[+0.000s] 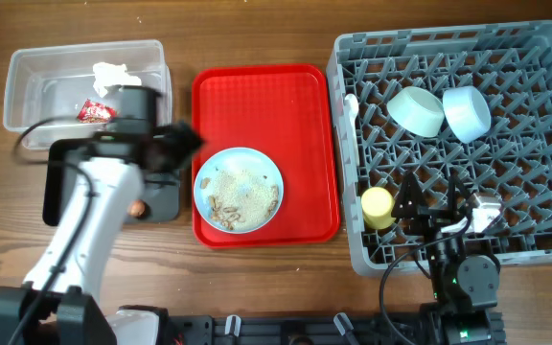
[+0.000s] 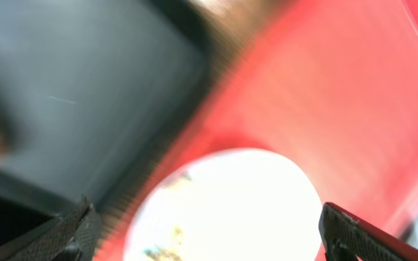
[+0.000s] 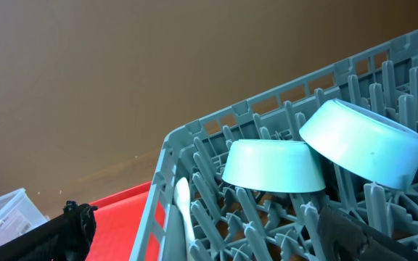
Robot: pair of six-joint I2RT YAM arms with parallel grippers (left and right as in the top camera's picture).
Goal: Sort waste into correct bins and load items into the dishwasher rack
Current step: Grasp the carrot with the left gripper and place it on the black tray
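Note:
I will move my left gripper across and down to the plate's rack-side rim [image 1: 281, 182], below it and to its right in the overhead view, because the bare tray leaves room for my fingers.
A light blue plate [image 1: 239, 189] with pale crumbs lies on the red tray [image 1: 257, 96]. It shows blurred and bright in the left wrist view [image 2: 223, 210]. My left gripper [image 1: 184, 144] is open at the tray's left edge, just up-left of the plate; its fingers [image 2: 209, 232] frame the plate. The clear tub [image 1: 27, 96] holds the white tissue [image 1: 111, 75] and red wrapper [image 1: 95, 112]. The carrot stub [image 1: 138, 207] lies in the black tray [image 1: 166, 199]. The grey rack [image 1: 544, 144] holds the green dish [image 1: 417, 109], blue bowl [image 1: 467, 112], yellow cup [image 1: 378, 207] and white spoon [image 1: 352, 105]. My right gripper [image 1: 437, 203] is open and empty over the rack's front.
In the right wrist view, the rack wall [image 3: 194, 138], the dish [image 3: 273, 167], the bowl [image 3: 361, 148] and the spoon [image 3: 183, 206] lie ahead of my right gripper [image 3: 216, 243]. My left arm covers most of the black tray. The left wrist view is motion-blurred.

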